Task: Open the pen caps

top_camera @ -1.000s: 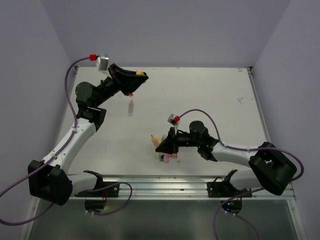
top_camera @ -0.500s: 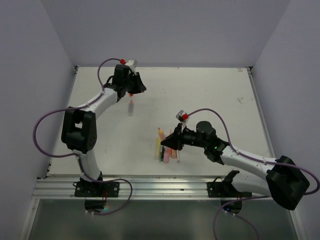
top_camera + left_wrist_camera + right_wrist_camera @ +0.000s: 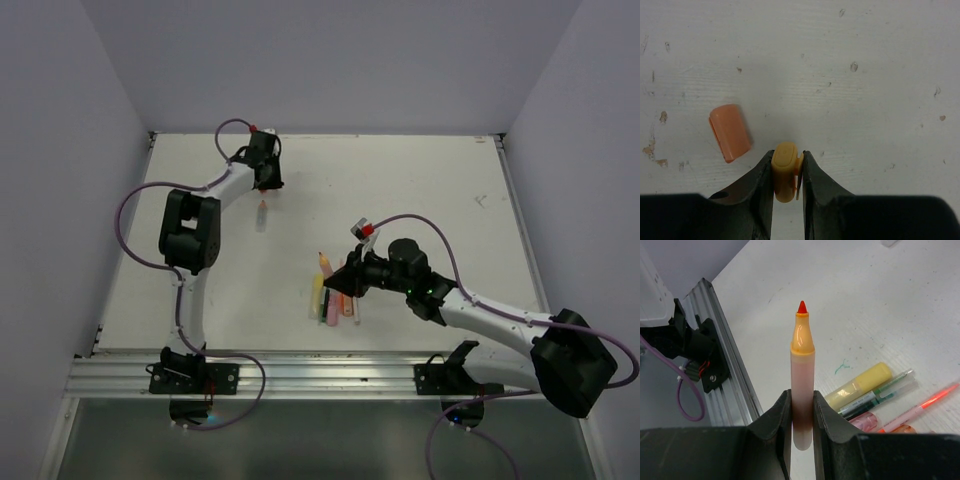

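Observation:
The left gripper moves down onto the bare table beside the loose orange cap next to release the held cap, since the held cap still hangs above the table.
My left gripper (image 3: 787, 157) is shut on a stubby yellow-orange pen cap (image 3: 784, 172), just above the table at the back left (image 3: 265, 182). A loose orange cap (image 3: 730, 132) lies on the table beside it (image 3: 262, 213). My right gripper (image 3: 802, 394) is shut on an uncapped orange highlighter (image 3: 802, 362), its red tip (image 3: 802, 307) bare and pointing away from the jaws. In the top view that gripper (image 3: 341, 281) hovers over the other pens (image 3: 334, 308). Under it lie a yellow highlighter (image 3: 858, 385), a green pen (image 3: 881, 391), a pink one (image 3: 866, 420) and a thin orange pen (image 3: 921, 406).
A metal rail (image 3: 320, 368) runs along the table's near edge, with the arm mounts and cables (image 3: 690, 365) beside it. Grey walls close in the left, back and right. Small marks and a green scribble (image 3: 841, 367) dot the white table top.
My left arm has swung out and stretched to the back left, bringing the held cap down near the loose orange cap. My right gripper has shifted slightly right with the highlighter.

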### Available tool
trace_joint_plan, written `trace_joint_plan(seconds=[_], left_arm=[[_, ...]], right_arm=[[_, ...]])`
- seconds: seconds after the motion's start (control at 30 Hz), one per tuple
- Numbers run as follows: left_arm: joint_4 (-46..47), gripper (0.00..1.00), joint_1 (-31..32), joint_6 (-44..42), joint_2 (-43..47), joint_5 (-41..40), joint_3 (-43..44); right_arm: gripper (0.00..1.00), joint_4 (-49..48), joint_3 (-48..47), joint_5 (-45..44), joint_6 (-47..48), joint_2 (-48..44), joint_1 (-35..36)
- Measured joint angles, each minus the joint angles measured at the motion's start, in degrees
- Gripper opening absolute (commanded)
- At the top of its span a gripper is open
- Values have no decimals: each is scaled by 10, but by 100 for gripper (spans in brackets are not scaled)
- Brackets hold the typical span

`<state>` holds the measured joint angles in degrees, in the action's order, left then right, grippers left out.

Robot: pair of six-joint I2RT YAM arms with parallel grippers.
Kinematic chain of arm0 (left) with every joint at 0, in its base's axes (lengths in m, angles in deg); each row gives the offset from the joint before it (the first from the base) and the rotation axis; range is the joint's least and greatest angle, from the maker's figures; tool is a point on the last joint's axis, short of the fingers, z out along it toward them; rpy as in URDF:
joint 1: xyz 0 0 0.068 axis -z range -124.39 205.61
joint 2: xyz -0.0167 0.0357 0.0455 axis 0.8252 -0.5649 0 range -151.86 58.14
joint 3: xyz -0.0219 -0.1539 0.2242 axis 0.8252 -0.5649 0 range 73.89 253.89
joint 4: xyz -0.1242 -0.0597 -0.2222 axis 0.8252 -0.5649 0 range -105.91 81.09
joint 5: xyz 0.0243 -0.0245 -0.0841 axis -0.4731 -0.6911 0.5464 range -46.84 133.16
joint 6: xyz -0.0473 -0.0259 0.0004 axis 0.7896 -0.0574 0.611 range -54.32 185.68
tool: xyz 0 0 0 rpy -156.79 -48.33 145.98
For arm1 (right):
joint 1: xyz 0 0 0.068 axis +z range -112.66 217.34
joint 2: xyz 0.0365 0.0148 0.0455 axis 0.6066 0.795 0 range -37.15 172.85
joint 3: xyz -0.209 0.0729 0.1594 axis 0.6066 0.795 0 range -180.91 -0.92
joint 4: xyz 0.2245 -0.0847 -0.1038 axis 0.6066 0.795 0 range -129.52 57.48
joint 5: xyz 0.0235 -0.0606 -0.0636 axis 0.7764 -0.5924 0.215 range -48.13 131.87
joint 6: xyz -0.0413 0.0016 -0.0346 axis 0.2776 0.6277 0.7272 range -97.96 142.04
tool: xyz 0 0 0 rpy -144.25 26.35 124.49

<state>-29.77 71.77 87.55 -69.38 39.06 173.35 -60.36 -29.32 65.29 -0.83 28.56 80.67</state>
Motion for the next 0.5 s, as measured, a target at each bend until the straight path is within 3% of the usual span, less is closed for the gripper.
trace_joint_plan(seconds=[0.13, 0.5], left_arm=[[-7, 15, 0, -5, -33, -11, 28], [-15, 38, 0, -5, -51, -20, 43]], right_arm=[[0, 3, -2, 0, 0, 12, -1], [0, 3, -5, 0, 0, 19, -3]])
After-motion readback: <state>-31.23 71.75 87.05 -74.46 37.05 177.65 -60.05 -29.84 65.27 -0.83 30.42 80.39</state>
